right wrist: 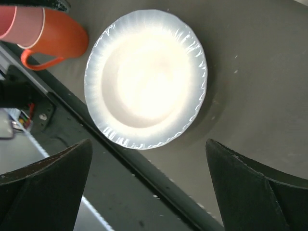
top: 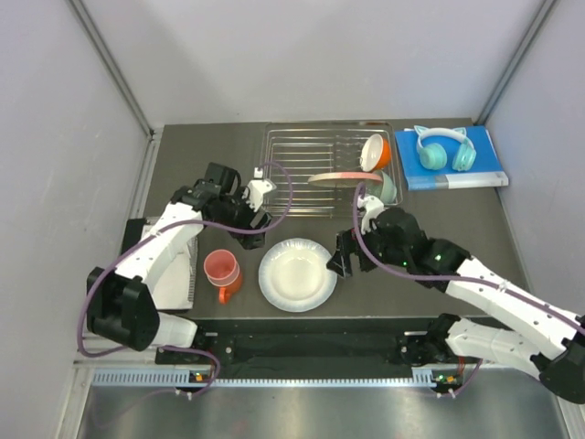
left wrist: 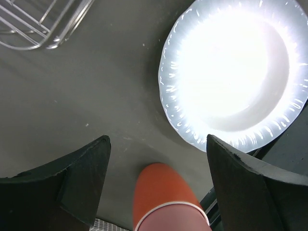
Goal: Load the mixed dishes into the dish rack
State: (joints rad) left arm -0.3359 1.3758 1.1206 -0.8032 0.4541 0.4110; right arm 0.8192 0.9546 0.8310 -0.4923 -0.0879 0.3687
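My right gripper goes down beside the white plate next, tilting flatter, then moves in onto the nearest rim [top: 331, 287] [right wrist: 167, 138], since the plate lies flat.
The silver wire dish rack [top: 315, 165] stands at the back centre. In it are an orange bowl [top: 375, 151], a mint-green bowl [top: 389, 188] and a pink-rimmed plate [top: 333, 178] on edge. A white plate [top: 297, 274] lies flat in front. A pink tumbler [top: 220, 265] sits inside the orange mug [top: 228, 287] left of it. My left gripper [top: 249, 234] is open and empty behind and to the right of the mug, with the tumbler [left wrist: 175, 219] and white plate [left wrist: 236, 72] in its view. My right gripper [top: 340, 261] is open and empty at the white plate's [right wrist: 147, 79] right edge.
Teal cat-ear headphones [top: 444, 148] lie on a blue book [top: 452, 174] at the back right. A white spiral-bound notebook [top: 178, 274] lies at the left under my left arm. A black rail [top: 311, 347] runs along the table's near edge. The rack's corner [left wrist: 38, 24] shows in the left wrist view.
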